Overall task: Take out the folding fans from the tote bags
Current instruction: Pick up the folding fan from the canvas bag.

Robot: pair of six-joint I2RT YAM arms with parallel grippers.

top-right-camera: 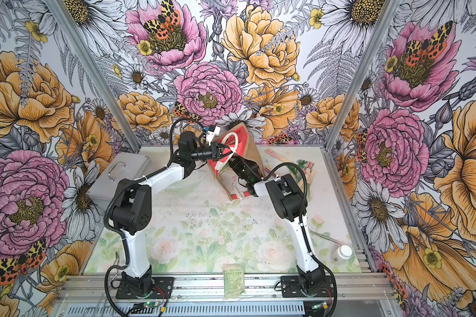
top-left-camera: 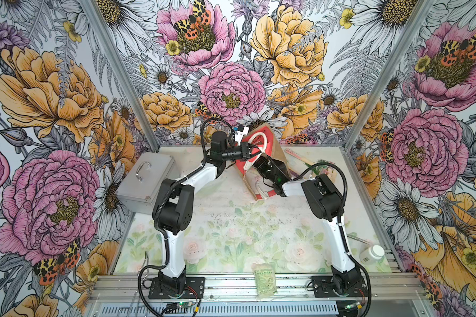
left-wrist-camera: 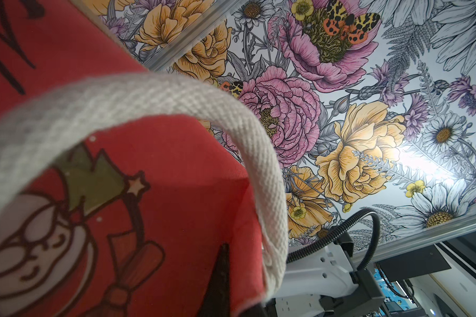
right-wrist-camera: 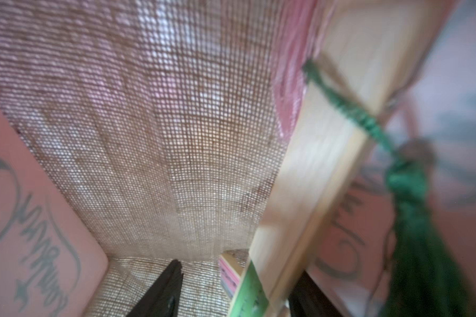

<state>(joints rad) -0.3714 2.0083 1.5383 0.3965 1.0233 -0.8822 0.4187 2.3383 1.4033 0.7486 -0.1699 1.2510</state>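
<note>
The green-edged fan's pale wooden ribs inside the bag are nearer one finger, so my right gripper should next shift slightly sideways toward them and close on them.
The tote bag, tan burlap with red printed panels, is tipped up at the back of the table. My left gripper is shut on its red panel beside the white handle. My right gripper is reached inside the bag, so both top views hide its jaws. They stand open around folding fans: a green-edged one with pale wooden ribs and a green tassel, and a pink one behind it. More folding fans lie on the table right of the bag.
A grey metal case stands at the left behind my left arm. A green printed packet lies on the front rail. A white bottle lies at the front right, with a thin metal rod beside it.
</note>
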